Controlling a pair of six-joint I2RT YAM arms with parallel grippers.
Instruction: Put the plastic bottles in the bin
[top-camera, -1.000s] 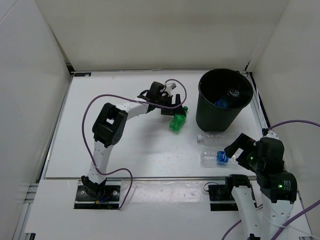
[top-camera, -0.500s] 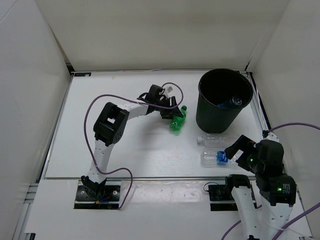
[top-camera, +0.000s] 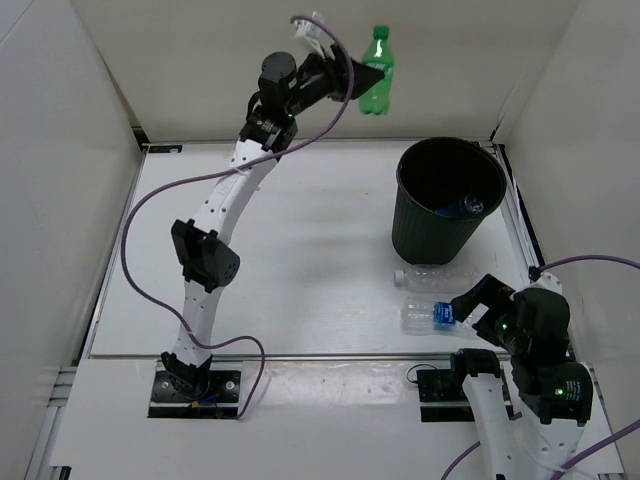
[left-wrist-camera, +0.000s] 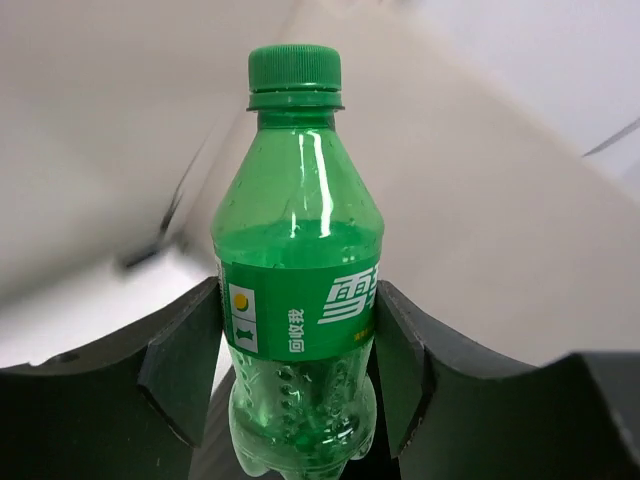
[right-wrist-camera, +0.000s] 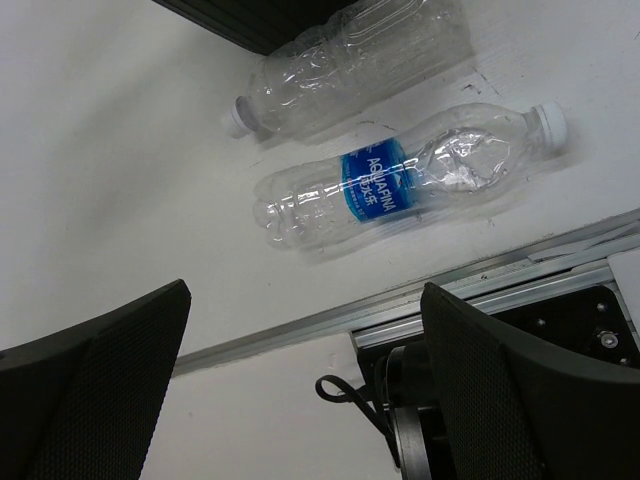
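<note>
My left gripper moves across, lowers and releases the green bottle (top-camera: 377, 70) at the bin's opening next, since the opening lies below it and to its right in the top view.
My left gripper (top-camera: 366, 78) is raised high above the back of the table, shut on a green plastic bottle (top-camera: 377, 70) with a green cap. The bottle hangs upright, up and left of the black bin (top-camera: 436, 238). In the left wrist view both fingers press the green bottle (left-wrist-camera: 298, 250) at its label. A blue-labelled bottle (top-camera: 456, 207) lies inside the bin. On the table in front of the bin lie a plain clear bottle (top-camera: 428, 276) and a blue-labelled one (top-camera: 430, 316), also seen as the plain one (right-wrist-camera: 350, 70) and the labelled one (right-wrist-camera: 400, 185). My right gripper (top-camera: 478, 302) stands open near them, holding nothing.
White walls (top-camera: 60, 200) enclose the table on three sides. A metal rail (right-wrist-camera: 470, 285) runs along the near edge. A purple cable (top-camera: 150, 215) loops from the left arm over the left half of the table.
The left arm shut on the green bottle on the table and has lifted it high towards the back. The right arm has barely moved.
</note>
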